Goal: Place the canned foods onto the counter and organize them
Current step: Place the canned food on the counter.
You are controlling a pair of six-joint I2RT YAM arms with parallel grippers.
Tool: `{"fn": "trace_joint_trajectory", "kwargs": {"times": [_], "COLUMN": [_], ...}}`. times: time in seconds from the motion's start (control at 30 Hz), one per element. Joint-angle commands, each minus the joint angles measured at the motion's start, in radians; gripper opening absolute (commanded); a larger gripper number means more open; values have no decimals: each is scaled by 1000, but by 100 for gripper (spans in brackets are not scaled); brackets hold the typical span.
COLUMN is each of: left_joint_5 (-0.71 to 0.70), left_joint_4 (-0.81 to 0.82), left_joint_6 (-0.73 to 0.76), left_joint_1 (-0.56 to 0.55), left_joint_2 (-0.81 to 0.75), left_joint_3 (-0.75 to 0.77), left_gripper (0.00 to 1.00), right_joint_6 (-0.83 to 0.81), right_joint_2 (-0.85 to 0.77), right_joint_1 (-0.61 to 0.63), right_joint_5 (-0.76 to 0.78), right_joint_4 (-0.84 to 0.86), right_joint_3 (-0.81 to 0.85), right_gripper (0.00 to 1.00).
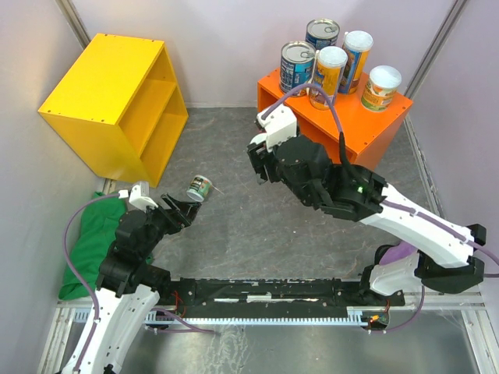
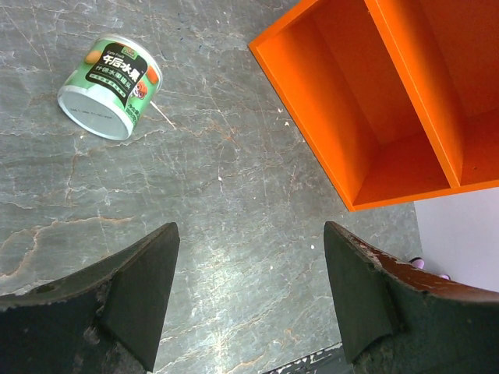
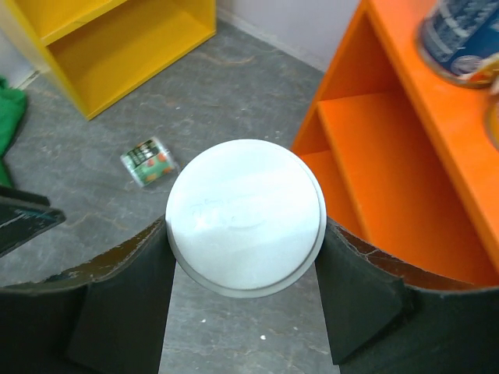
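Note:
The spot beside the short can is empty, so my right gripper should next carry the can with the pale lid to the right in the top view, onto the bare orange counter top.
Several canned foods stand on top of the orange counter, among them a blue tin, a slim white-lidded can and a short can. My right gripper hovers over the floor just left of the counter. In the right wrist view it is shut on a pale-lidded can, which is hidden in the top view. A green-labelled can lies on its side on the floor. My left gripper is open just short of it, and that can lies ahead of its fingers.
A yellow cabinet stands upright at the back left. A green cloth is bunched beside my left arm. The grey stone floor spreads between the arms. The counter's open shelves face the left arm.

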Motion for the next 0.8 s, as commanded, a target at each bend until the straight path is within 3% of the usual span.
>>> {"fn": "trace_joint_trajectory", "kwargs": {"times": [0.0, 0.77], "left_joint_5": [15, 3], "left_joint_4": [44, -8], "left_joint_6": [9, 13], "left_joint_1": [5, 5], "left_joint_2": [-2, -27], "left_joint_3": [8, 39], "left_gripper": [81, 81], "right_joint_6": [-56, -84], "right_joint_2": [-31, -54], "right_joint_1": [-34, -242], "right_joint_5": [110, 271], "right_joint_4": [0, 34], "right_joint_3": [98, 169], "right_gripper": [1, 2]}}
